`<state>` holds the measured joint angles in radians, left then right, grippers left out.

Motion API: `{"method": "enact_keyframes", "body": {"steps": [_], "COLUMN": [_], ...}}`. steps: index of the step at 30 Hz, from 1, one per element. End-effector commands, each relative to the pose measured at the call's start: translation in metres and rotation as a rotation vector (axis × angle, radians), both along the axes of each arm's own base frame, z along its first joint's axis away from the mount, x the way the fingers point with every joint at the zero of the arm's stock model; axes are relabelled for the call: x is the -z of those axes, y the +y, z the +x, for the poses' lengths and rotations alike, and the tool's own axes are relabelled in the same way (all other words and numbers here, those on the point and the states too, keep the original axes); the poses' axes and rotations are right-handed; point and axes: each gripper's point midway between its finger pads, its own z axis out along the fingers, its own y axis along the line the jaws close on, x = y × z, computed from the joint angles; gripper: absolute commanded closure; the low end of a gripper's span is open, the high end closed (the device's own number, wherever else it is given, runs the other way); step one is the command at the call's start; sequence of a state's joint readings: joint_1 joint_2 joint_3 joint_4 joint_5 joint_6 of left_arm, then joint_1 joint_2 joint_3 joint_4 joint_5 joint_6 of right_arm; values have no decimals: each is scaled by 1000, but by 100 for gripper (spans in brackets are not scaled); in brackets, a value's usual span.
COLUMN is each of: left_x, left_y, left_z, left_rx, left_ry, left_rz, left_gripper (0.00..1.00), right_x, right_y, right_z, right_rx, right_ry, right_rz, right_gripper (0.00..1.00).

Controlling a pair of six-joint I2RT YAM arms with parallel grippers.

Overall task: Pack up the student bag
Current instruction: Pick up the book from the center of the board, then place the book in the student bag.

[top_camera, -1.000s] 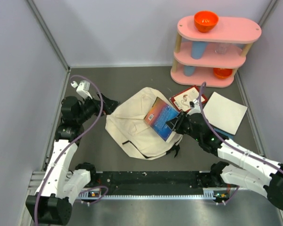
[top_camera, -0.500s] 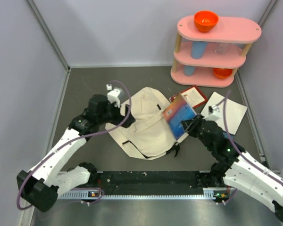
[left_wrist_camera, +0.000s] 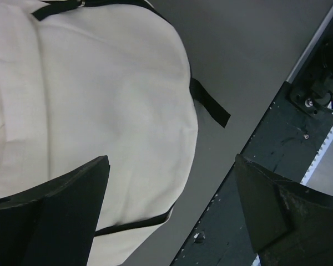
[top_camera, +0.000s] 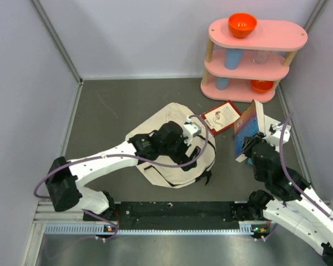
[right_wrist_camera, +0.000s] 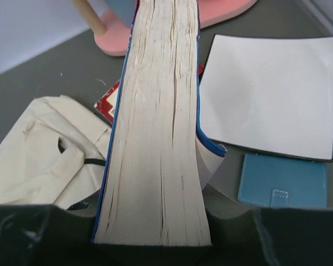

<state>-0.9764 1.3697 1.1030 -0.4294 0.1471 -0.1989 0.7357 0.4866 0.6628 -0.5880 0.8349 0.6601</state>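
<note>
The bag's cream panel lies shut, so my left gripper lowers toward the right in the top view onto the bag's rounded edge (top_camera: pixel 207 168) (left_wrist_camera: pixel 183 73) beside the black strap next.
The student bag (top_camera: pixel 155 145) is a cream canvas backpack with black straps, lying flat mid-table. My left arm reaches across it, and my left gripper (top_camera: pixel 175 145) hovers over its right side. In the left wrist view the left gripper (left_wrist_camera: pixel 171 160) is open with nothing between its fingers, above the bag (left_wrist_camera: pixel 100 83) near its rounded edge. My right gripper (top_camera: pixel 250 148) is shut on a thick blue-covered book (top_camera: pixel 246 128), held upright on edge to the right of the bag. The right wrist view shows the book's page edge (right_wrist_camera: pixel 155 122) filling the gap in the right gripper (right_wrist_camera: pixel 152 221).
A pink three-tier shelf (top_camera: pixel 255 55) with an orange bowl (top_camera: pixel 242 24) stands at the back right. A red-edged booklet (top_camera: pixel 222 116) lies in front of it. A white pad (right_wrist_camera: pixel 272 94) and a blue case (right_wrist_camera: pixel 283 180) lie right of the book. A black rail (left_wrist_camera: pixel 277 144) runs along the near edge.
My left arm has swung from the table's left side to over the bag. My right gripper has carried the book off the bag to the right and stood it upright.
</note>
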Motion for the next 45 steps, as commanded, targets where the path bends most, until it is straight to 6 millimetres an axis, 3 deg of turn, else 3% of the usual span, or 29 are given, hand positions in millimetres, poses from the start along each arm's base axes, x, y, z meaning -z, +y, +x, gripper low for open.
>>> {"method": "enact_keyframes", "body": {"steps": [1,4,10,11,15,20,25,29,32,35,39,44,45], "left_x": [-10,-1,41,58,78,82,94,91,93,98,85,28,16], "left_y": [-35,-59,-80,-78,-74,-64,-66,-77,-81,-81,-73,-47,-35], "left_z": [-2,-17,-24,-20,-6,19,27,20,17,15,21,40,58], "left_rx": [22,36,49,33,-40,-151,-124,-65,-56,-55,-83,-144,-185], "left_ry": [-22,40,36,46,28,-59,-98,-55,-35,0,2,28,36], "left_rz": [-50,-75,45,91,174,233,282,237,225,219,192,29,-18], "left_gripper": [2,2,5,10,31,34,41,44,64,98,100,100,100], "right_x": [-83,-88,-89,-87,-81,-78,-73,-69,-67,-67,-69,-73,-75], "right_y": [-32,-37,-40,-39,-37,-35,-34,-32,-34,-36,-37,-26,-22], "right_z": [-6,-10,-14,-14,-13,-13,-12,-13,-14,-15,-16,-16,-16], "right_rx": [121,129,132,128,123,119,119,113,116,121,123,62,40], "right_ry": [-237,-251,-245,-244,-236,-232,-225,-224,-228,-230,-235,-228,-226], "right_rz": [102,100,119,122,131,136,142,158,164,164,164,184,193], "right_gripper": [100,100,100,100,100,100,100,100,100,100,100,100,100]}}
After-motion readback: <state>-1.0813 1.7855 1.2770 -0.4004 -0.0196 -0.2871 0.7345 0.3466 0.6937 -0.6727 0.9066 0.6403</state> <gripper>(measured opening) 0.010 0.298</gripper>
